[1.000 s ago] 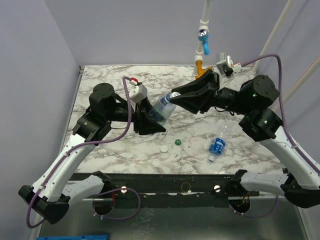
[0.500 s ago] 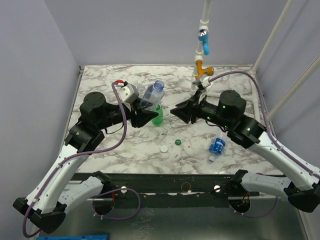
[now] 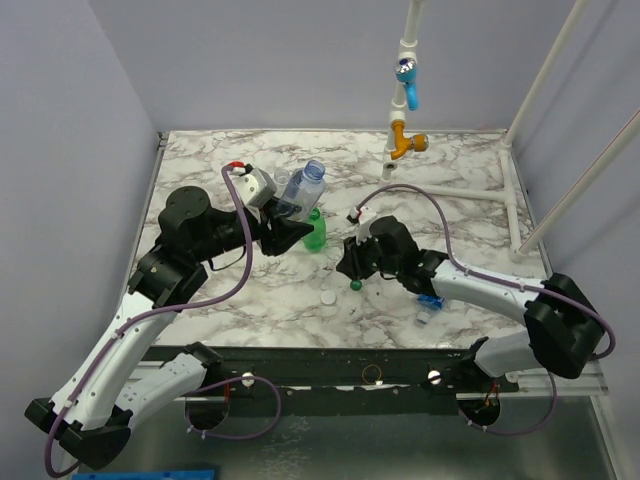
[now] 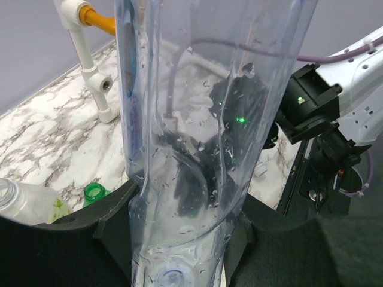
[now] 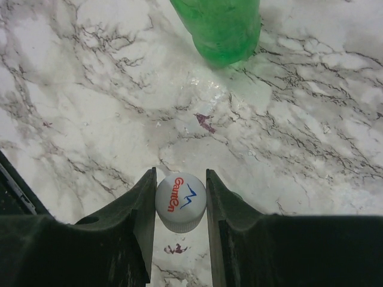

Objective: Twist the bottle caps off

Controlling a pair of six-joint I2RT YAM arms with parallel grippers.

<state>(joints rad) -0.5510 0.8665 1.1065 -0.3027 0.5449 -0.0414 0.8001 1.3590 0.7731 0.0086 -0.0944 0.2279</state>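
The white bottle cap is already off and loose caps lie below, so my right gripper will lower to the bare tabletop between them and release it.
A clear bottle (image 3: 303, 192) with no cap on its neck is held near its base, upright and slightly tilted, above the table. My left gripper (image 3: 287, 232) is shut on it; in the left wrist view the bottle (image 4: 197, 137) fills the gap between the jaws of that gripper (image 4: 188, 206). My right gripper (image 3: 347, 268) hangs low over the table, shut on a white bottle cap (image 5: 181, 202) with red and blue print. A green bottle (image 3: 315, 233) stands uncapped just beyond it, seen as a green base (image 5: 220, 30). A green cap (image 3: 355, 285) and a white cap (image 3: 328, 297) lie loose on the table.
A small blue-labelled bottle (image 3: 433, 298) lies partly under the right forearm. Another clear open bottle (image 4: 24, 203) stands left of the green bottle's neck (image 4: 93, 192). White pipes with an orange valve (image 3: 408, 141) and a blue valve (image 3: 406, 80) rise at the back.
My right arm has swung away from the held bottle and down to the table with the white cap. My left gripper has pulled the bottle left and stood it more upright.
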